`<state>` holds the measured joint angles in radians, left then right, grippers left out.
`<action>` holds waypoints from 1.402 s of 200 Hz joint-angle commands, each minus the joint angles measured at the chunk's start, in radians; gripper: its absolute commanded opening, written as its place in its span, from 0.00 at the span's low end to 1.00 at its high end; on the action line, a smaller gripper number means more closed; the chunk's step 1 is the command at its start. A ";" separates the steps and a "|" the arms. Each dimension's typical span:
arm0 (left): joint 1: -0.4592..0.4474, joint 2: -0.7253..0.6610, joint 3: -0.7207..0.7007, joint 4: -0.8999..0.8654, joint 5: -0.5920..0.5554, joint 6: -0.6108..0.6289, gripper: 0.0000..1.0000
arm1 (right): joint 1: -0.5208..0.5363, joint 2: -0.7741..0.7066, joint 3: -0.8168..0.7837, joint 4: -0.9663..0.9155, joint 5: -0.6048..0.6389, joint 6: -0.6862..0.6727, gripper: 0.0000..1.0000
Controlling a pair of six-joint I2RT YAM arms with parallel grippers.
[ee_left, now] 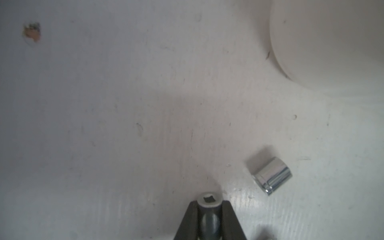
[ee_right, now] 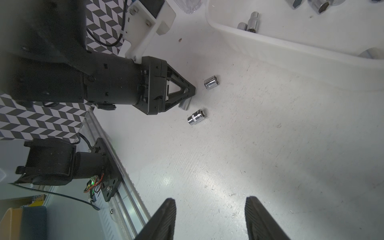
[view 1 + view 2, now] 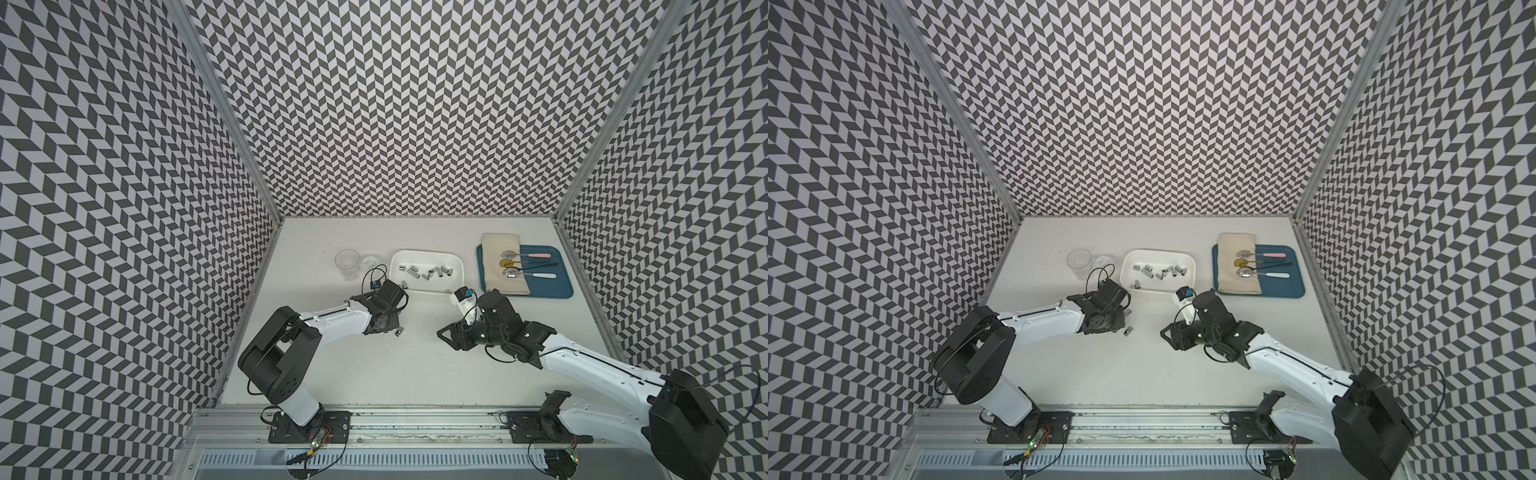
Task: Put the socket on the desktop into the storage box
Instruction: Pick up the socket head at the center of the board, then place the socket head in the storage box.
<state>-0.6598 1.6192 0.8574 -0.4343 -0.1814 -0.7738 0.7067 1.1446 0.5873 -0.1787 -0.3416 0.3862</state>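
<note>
The left gripper lifts outward over the storage box's end by the dish (image 3: 1136, 279) next and releases the low chrome socket, since the storage box's side rises beyond the socket.
In the left wrist view my left gripper (image 1: 209, 202) is shut on a chrome socket (image 1: 209, 216) with its square drive hole facing out, low over the off-white desktop (image 1: 124, 124). The right wrist view shows the same gripper (image 2: 192, 91) from the side. Two loose sockets (image 2: 211, 82) (image 2: 196, 117) lie on the desktop beside it; one is also seen in a top view (image 3: 399, 332). The white storage box (image 3: 424, 252) (image 3: 1158, 251) holds several sockets and sits just beyond. My right gripper (image 2: 209, 202) hangs open with nothing between its fingers, right of the left one.
A clear plastic cup (image 3: 347, 264) and a small clear dish (image 3: 369, 262) stand left of the box. A blue tray (image 3: 552, 291) with a beige cloth (image 3: 500, 262) and spoons lies at the right. Chevron walls enclose three sides; an aluminium rail (image 3: 415, 415) runs along the front.
</note>
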 commanded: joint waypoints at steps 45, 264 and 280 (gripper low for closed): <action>0.043 -0.055 0.166 -0.104 -0.002 0.060 0.01 | 0.007 0.002 -0.001 0.079 -0.013 0.022 0.57; 0.119 0.386 0.698 -0.155 0.025 0.182 0.02 | 0.007 -0.062 -0.004 0.077 0.036 0.096 0.56; 0.118 0.394 0.699 -0.152 0.027 0.181 0.04 | 0.007 -0.062 -0.004 0.077 0.037 0.096 0.56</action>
<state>-0.5461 1.9987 1.5234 -0.5789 -0.1616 -0.6102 0.7067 1.1027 0.5861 -0.1299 -0.3218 0.4797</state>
